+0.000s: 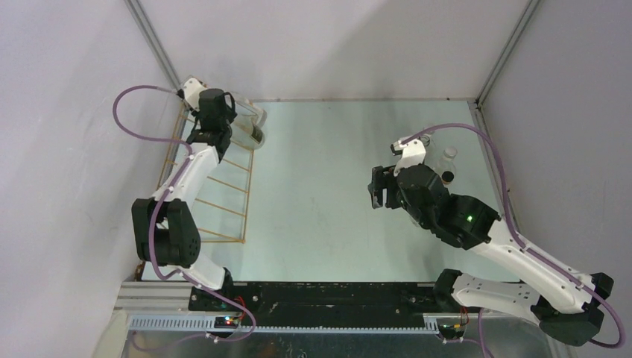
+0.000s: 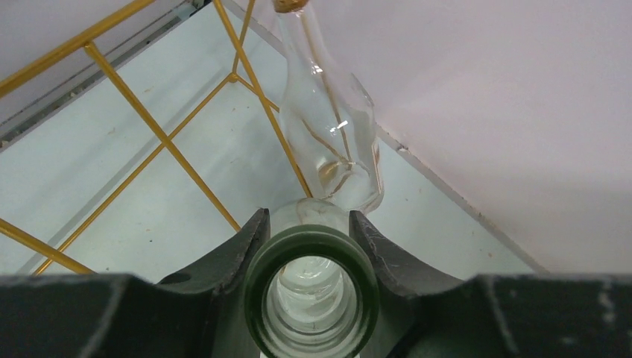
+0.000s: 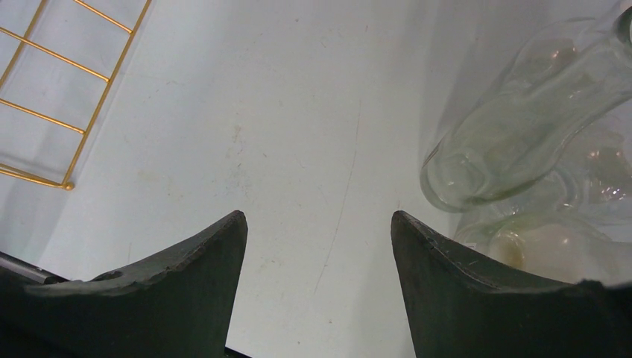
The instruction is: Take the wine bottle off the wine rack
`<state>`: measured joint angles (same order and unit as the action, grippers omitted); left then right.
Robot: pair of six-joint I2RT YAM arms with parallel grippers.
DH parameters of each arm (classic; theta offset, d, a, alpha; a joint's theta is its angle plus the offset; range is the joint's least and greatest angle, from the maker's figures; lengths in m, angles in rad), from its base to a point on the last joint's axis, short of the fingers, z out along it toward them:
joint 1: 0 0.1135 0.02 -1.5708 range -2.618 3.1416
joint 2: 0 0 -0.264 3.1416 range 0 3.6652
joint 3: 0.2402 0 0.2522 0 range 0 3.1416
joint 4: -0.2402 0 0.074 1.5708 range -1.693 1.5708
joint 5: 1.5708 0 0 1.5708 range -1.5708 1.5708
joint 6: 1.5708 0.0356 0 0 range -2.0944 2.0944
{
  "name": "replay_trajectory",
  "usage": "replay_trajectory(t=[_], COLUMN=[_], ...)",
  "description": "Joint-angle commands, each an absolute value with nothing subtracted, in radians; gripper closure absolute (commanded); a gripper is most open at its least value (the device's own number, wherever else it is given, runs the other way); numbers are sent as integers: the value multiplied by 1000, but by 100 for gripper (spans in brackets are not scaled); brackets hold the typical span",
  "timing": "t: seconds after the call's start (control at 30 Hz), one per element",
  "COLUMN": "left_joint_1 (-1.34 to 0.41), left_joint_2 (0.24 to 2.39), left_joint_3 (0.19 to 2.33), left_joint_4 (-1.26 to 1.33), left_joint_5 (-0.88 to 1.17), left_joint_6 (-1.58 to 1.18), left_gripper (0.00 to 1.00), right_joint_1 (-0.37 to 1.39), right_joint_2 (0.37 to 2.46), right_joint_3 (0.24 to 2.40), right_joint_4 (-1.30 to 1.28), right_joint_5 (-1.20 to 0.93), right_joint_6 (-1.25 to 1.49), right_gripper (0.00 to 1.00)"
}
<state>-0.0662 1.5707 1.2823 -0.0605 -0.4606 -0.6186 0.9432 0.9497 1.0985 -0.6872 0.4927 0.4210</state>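
The bare tabletop lies to the right in the top view and back. My left gripper needs to carry the bottle off the rack that way and then release it.
The wine rack is a gold wire frame lying along the table's far left; its rungs also show in the left wrist view. My left gripper is at the rack's far end. In the left wrist view my left gripper is shut on the neck of a clear wine bottle with a dark green rim, its mouth facing the camera. A second clear bottle with a cork lies just beyond, against the rack. My right gripper is open and empty over the table.
Clear glass bottles stand at the table's right side, close to the right fingertip in the right wrist view. The rack's corner shows far to the right gripper's left. White walls close off the back and both sides.
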Motion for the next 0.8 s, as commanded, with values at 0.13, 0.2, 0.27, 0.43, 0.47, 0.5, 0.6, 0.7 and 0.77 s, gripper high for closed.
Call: replay_trajectory(t=[0.13,0.2,0.27,0.43,0.47,0.5,0.6,0.7,0.77], left_joint_1=[-167,-184,-203,-261,-283,-295,-360,-437,-486], left_joint_2=[1460,1462,1464,1468,1466,1465,1456,1445,1440], left_joint_3=[1338,1344,1351,1373,1373,1374,1372,1367,1365], left_joint_4=[105,108,110,111,113,117,121,129,130], left_joint_5=[-546,-555,-562,-576,-582,-586,-609,-626,-628], left_joint_6=[-528,-513,-495,-432,-422,-404,-361,-309,-279], left_gripper=[100,100,100,100,100,100,100,100,100], right_joint_1=[950,950,950,950,952,952,954,953,954], right_joint_2=[924,923,923,922,922,922,920,918,913], right_joint_3=[1097,1097,1097,1097,1097,1097,1096,1097,1097], right_joint_4=[-687,-689,-690,-694,-695,-698,-705,-715,-722], right_joint_5=[494,494,496,496,497,498,505,521,532], right_joint_6=[448,449,450,454,456,457,461,456,450], right_gripper=[27,27,27,27,27,27,26,26,26])
